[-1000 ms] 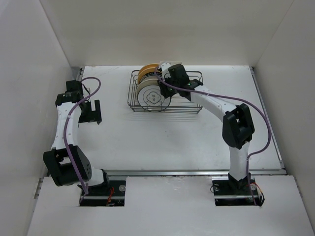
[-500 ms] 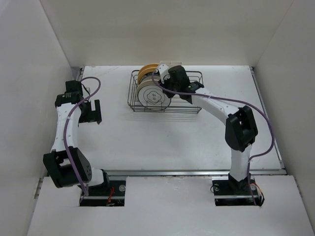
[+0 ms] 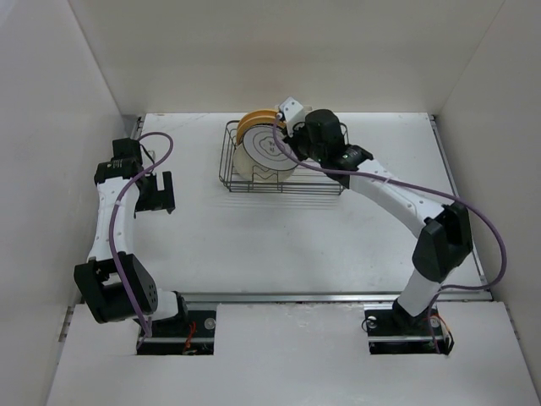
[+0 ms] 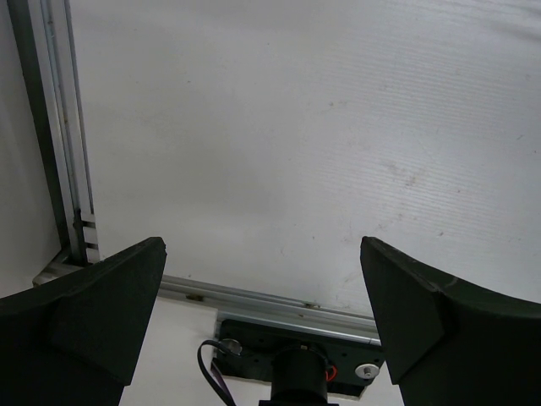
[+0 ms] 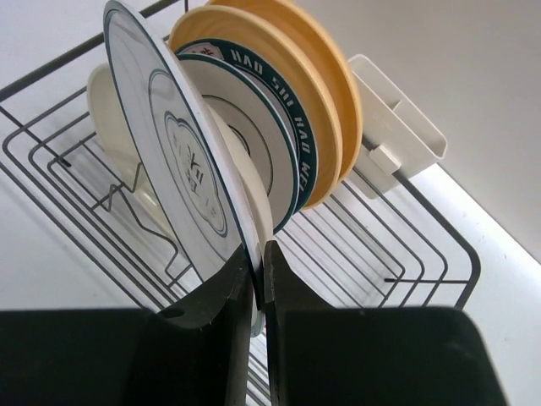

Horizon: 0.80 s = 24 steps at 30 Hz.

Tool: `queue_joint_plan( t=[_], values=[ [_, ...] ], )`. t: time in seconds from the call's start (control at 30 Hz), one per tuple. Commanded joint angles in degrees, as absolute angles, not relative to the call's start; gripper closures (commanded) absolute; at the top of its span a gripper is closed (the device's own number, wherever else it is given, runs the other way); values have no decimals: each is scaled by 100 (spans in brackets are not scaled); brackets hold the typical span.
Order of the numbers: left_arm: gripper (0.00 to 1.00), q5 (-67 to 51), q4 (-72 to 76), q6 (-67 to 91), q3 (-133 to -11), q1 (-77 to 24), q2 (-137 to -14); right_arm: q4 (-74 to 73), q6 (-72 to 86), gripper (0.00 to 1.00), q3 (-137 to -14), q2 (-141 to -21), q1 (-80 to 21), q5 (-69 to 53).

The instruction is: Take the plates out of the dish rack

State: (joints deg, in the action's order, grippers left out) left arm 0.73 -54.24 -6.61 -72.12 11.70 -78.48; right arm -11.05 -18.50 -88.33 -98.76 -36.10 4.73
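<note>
My right gripper carries the white plate back from the rack next, then down onto the table short of the rack's near bar (image 3: 316,251), because that part is empty.
The dark wire dish rack (image 3: 325,173) stands at the table's back middle, with a white holder (image 5: 397,127) on its far side. My right gripper (image 3: 292,145) is shut on the rim of the white plate with a thin dark ring and centre emblem (image 3: 264,150), which is raised and tilted at the rack's left end. In the right wrist view the jaws (image 5: 258,249) pinch that plate (image 5: 182,169). Behind it stand the cream plate (image 5: 108,118), the teal-rimmed lettered plate (image 5: 283,114) and two yellow-orange plates (image 5: 334,85). My left gripper (image 3: 156,193) is open and empty at the table's left.
White walls enclose the table on three sides. A metal rail (image 4: 59,152) runs along the table's left edge and another along the near edge (image 3: 296,297). The left wrist view shows bare table (image 4: 296,127) under the open fingers.
My right arm has swung up and to the right with the emblem plate in its jaws. The plate has risen and tilted in the rack. The left arm has not moved.
</note>
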Motion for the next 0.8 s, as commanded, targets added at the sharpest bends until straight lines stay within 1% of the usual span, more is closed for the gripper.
queue_joint_plan(
  t=[0.0,0.17,0.27,0.3,0.33,0.37,0.4,0.43,0.47,0.57,0.77],
  values=[
    [0,44,-5458,-712,-7233,1169,-7690,-369,-1898,100,-8834,-9432,-3595,493],
    [0,44,-5458,-712,-7233,1169,-7690,-650,-1495,100,-8833,-9177,-3595,168],
    [0,44,-5458,-712,-7233,1169,-7690,-1176,-1162,100,-9052,-9176,-3595,-1121],
    [0,44,-5458,-712,-7233,1169,-7690,-1500,-1082,100,-9122,-9228,-3595,-2004],
    [0,44,-5458,-712,-7233,1169,-7638,-1651,-985,100,-9184,-9446,-3595,-2448],
    [0,96,-5458,-712,-7233,1169,-7638,-1905,-836,100,-9254,-9587,-3595,-3296],
    [0,97,-5458,-712,-7233,1169,-7638,-1907,-783,100,-9255,-9763,-3595,-3305],
    [0,97,-5458,-712,-7233,1169,-7638,-2133,-704,100,-9333,-9947,-3595,-3905],
    [0,97,-5458,-712,-7233,1169,-7638,-2197,-634,100,-9334,-10332,-3647,-4181],
    [0,97,-5458,-712,-7233,1169,-7638,-2145,-370,100,-9387,-10983,-3787,-4998],
    [0,149,-5458,-712,-7233,1169,-7585,-2337,-316,100,-9457,-11838,-4140,-5027]
  ],
)
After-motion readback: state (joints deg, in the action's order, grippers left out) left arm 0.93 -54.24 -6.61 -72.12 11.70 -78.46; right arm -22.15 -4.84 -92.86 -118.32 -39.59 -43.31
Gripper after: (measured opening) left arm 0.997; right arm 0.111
